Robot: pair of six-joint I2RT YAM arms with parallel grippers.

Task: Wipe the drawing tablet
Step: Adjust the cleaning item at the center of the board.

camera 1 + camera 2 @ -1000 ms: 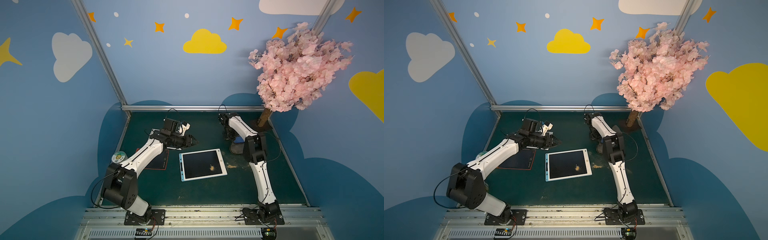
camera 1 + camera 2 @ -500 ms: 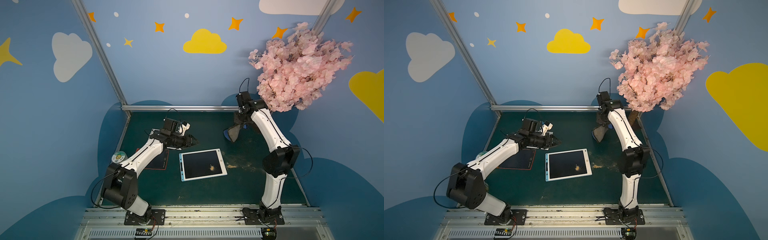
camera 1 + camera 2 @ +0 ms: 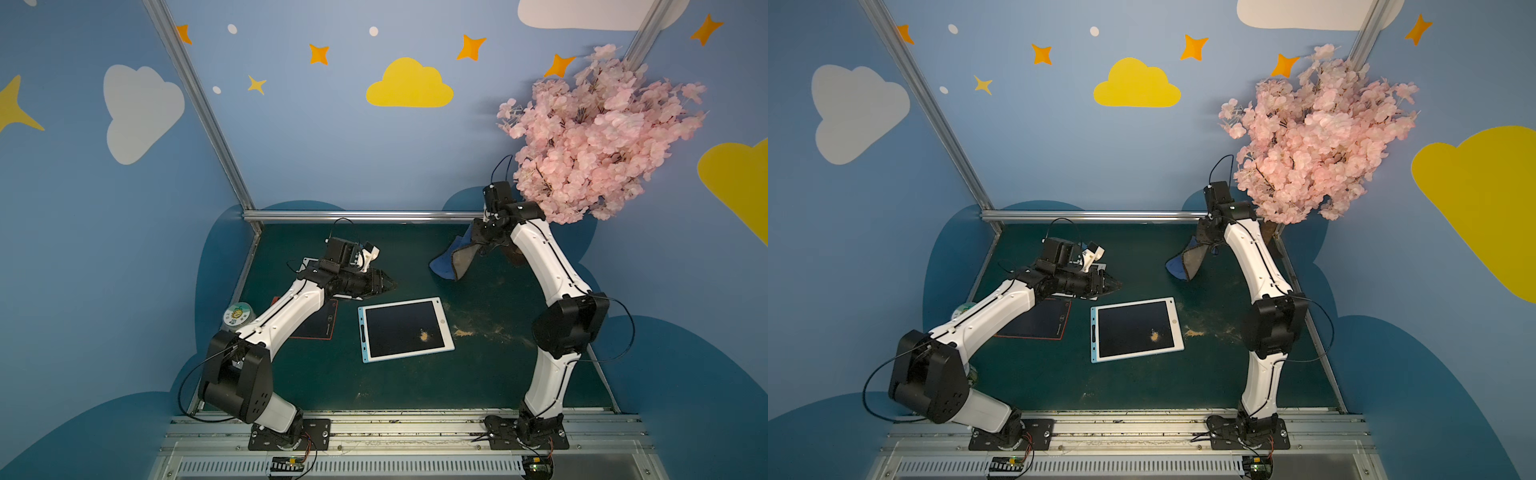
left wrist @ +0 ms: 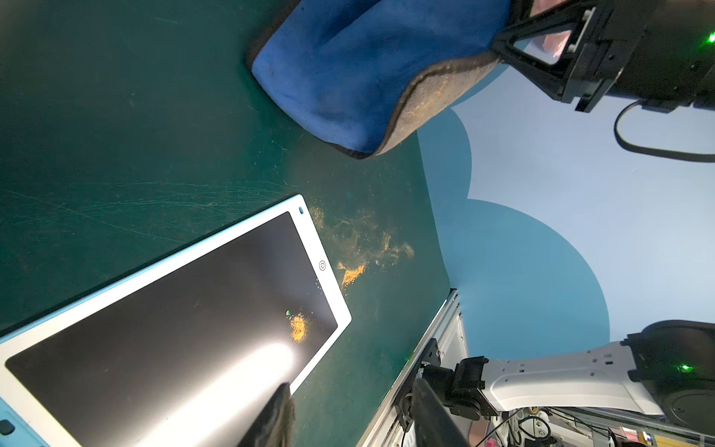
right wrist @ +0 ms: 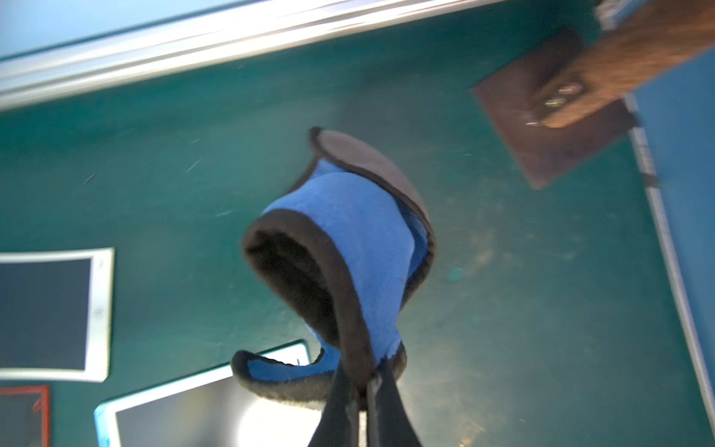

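Observation:
Next I need to bring my right gripper down to spread the cloth onto the bare mat beyond the tablet's far edge (image 3: pixel 485 274) (image 5: pixel 462 232) and release it, because the cloth hangs curled over itself.
The drawing tablet (image 3: pixel 399 332) (image 3: pixel 1129 332), dark screen in a white and light-blue frame, lies flat mid-mat with a small orange powder spot (image 3: pixel 424 335) (image 4: pixel 298 327) on its screen. My right gripper (image 3: pixel 482 241) (image 5: pixel 363 381) is shut on a blue and grey cloth (image 3: pixel 453 262) (image 3: pixel 1185 259) (image 5: pixel 348 240), which hangs in the air above the mat, behind and right of the tablet. My left gripper (image 3: pixel 384 284) (image 4: pixel 350 402) hovers open just beyond the tablet's (image 4: pixel 174 309) far left corner, nothing between its fingers.
Orange powder (image 3: pixel 465 332) is smeared on the mat right of the tablet. A red-framed tablet (image 3: pixel 320 324) and a white one (image 5: pixel 50 313) lie under my left arm. A round tin (image 3: pixel 239 316) sits at the left edge. A pink blossom tree (image 3: pixel 590 133) stands back right.
My right arm has swung up from the mat and lifted the cloth high toward the back right. The left arm and the tablet have not moved.

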